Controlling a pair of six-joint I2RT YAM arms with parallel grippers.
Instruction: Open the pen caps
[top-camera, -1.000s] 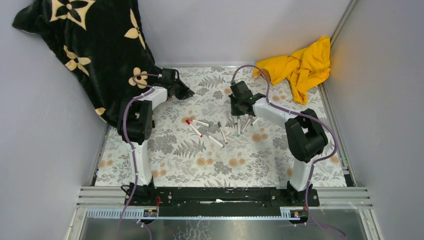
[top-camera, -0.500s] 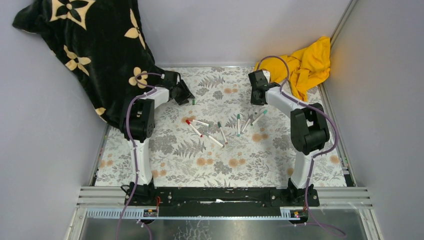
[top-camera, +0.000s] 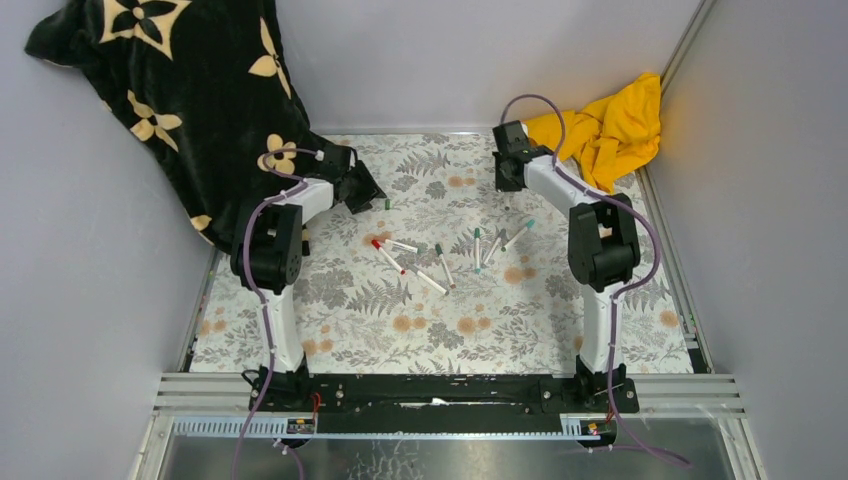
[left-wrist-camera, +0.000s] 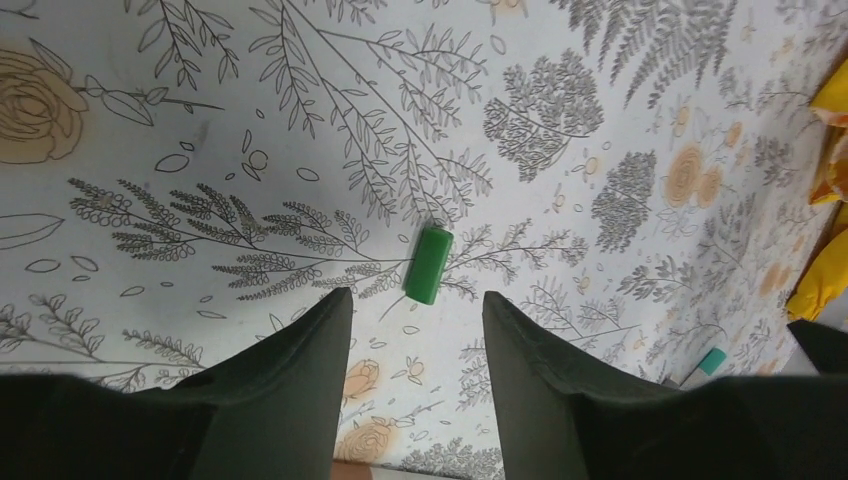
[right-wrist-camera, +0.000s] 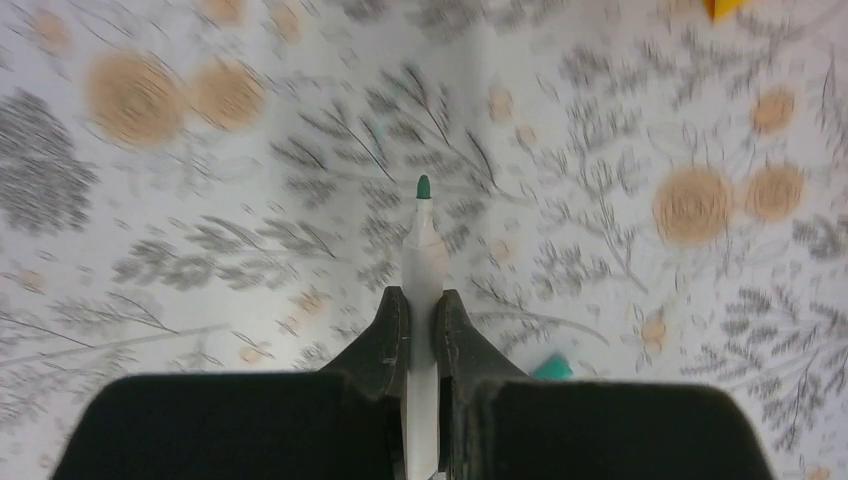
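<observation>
The white pen's tip is bare, so my right gripper will next carry the pen toward the loose green cap, then release it on open mat (right-wrist-camera: 90, 258).
My left gripper (top-camera: 368, 195) is open and empty low over the mat at the back left. A loose green pen cap (left-wrist-camera: 428, 265) lies on the mat just beyond and between its fingertips; it also shows in the top view (top-camera: 387, 204). My right gripper (top-camera: 507, 180) is shut on a white pen (right-wrist-camera: 423, 250) whose bare green tip sticks out past the fingers, with no cap on it. Several capped white pens lie mid-table, one with a red cap (top-camera: 377, 243) and others with teal caps (top-camera: 477, 232).
A black flowered blanket (top-camera: 190, 90) hangs at the back left beside the left arm. A yellow cloth (top-camera: 605, 125) lies at the back right, close behind the right gripper. Grey walls close in the floral mat (top-camera: 400, 320) on three sides.
The right arm left the pen cluster and swung to the back right with the uncapped pen. The green cap appeared on the mat by the left gripper, which drew back slightly.
</observation>
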